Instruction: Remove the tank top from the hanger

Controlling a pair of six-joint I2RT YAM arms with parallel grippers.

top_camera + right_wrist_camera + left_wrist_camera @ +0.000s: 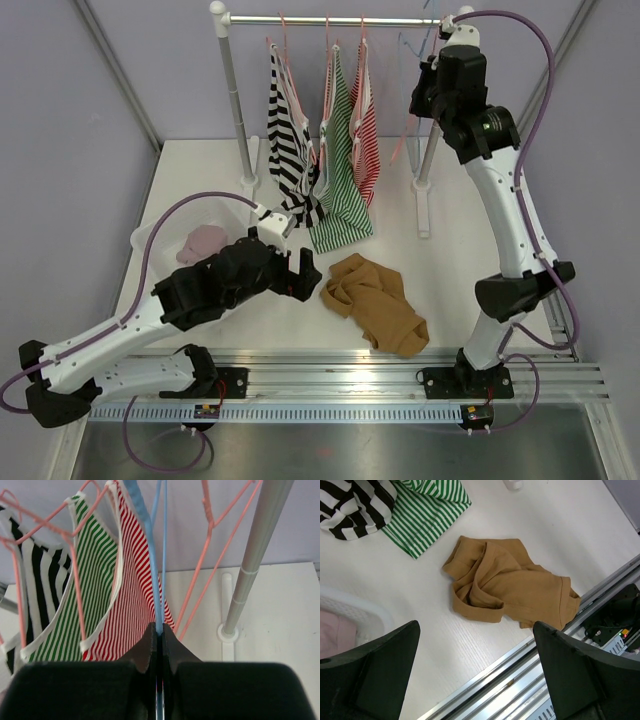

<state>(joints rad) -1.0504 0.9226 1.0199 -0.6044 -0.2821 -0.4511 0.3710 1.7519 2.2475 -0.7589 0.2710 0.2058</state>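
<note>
Next, my right gripper moves slightly outward toward the rack post and lets go of the blue hanger (159,629).
A brown tank top (375,300) lies crumpled on the table, free of any hanger; it also shows in the left wrist view (505,585). My right gripper (428,95) is up at the rack, shut on a thin blue hanger (150,555) that carries no garment (418,42); the hanger's wire runs between the closed fingers (159,630). My left gripper (300,270) is open and empty, well above the table just left of the brown top (475,670).
Black-and-white (290,140), green-striped (338,170) and red-striped (365,130) tank tops hang on pink hangers from the rack rod (330,19). A bare pink hanger (210,555) hangs beside the rack post (250,565). A white basket (160,235) holds a pink garment (205,243).
</note>
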